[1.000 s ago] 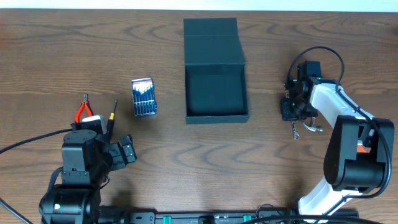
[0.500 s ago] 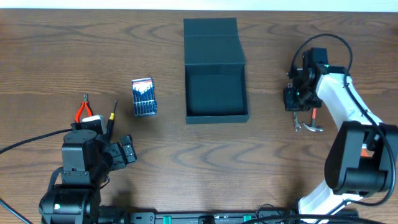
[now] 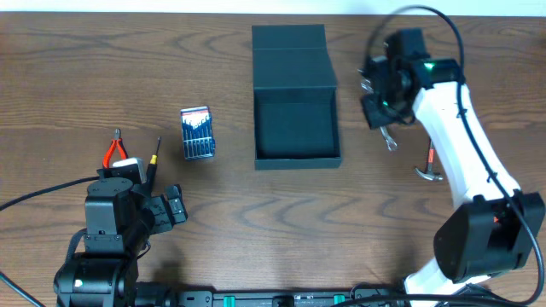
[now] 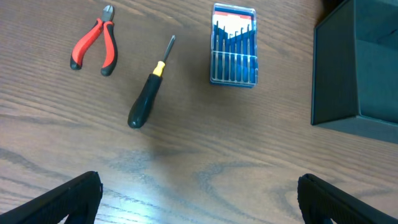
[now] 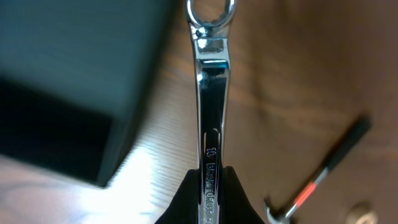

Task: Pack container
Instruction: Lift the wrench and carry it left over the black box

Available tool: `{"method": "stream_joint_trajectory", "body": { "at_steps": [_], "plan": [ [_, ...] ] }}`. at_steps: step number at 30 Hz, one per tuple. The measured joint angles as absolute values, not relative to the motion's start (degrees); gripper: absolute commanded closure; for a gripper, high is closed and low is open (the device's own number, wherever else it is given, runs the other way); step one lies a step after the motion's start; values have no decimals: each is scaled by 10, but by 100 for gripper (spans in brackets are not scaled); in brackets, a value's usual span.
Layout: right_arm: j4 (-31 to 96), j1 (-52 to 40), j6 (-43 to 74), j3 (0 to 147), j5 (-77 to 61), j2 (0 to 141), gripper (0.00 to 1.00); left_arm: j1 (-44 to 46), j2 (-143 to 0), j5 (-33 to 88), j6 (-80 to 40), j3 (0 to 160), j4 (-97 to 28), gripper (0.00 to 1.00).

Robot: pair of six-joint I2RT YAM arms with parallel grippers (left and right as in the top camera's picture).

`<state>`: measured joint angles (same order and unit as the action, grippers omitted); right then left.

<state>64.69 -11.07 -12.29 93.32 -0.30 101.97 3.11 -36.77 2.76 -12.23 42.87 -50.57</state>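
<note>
My right gripper holds the wrench point(image 5: 211, 93) and should next swing left in the overhead view, turn it, move down and release it.
The container point(image 3: 297, 159) is a dark teal-black box, open, with its flap lid laid back toward the far edge. It also shows in the left wrist view point(image 4: 348, 93) and, blurred, in the right wrist view point(image 5: 68, 68). My right gripper point(image 3: 380, 104) hovers just right of the box and is shut on a chrome wrench point(image 5: 211, 93), gripping its shaft with the ring end pointing forward. The wrench's end point(image 3: 389, 141) pokes out below the gripper in the overhead view. My left gripper point(image 4: 199, 208) is open and empty, low over the table at the near left.
A hammer point(image 3: 429, 166) with a red-banded handle lies right of the box, also in the right wrist view point(image 5: 323, 174). Left of the box lie a clear case of blue screwdrivers point(image 4: 234, 45), a black screwdriver point(image 4: 149, 93) and red pliers point(image 4: 93, 46).
My right gripper has lifted the wrench from beside the hammer and carried it up and left toward the box. The hammer stays on the table. The left arm has not moved.
</note>
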Motion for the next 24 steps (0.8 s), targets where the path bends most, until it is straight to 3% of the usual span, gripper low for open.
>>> {"method": "stream_joint_trajectory", "body": {
  "at_steps": [9, 24],
  "plan": [
    [648, -282, -265, 1023, -17, 1006, 99, 31, -368, 28, -123, 429, -506, 1],
    [635, -298, -306, 1023, -25, 1118, 99, 31, -368, 28, -122, 429, -506, 1]
  ]
}}
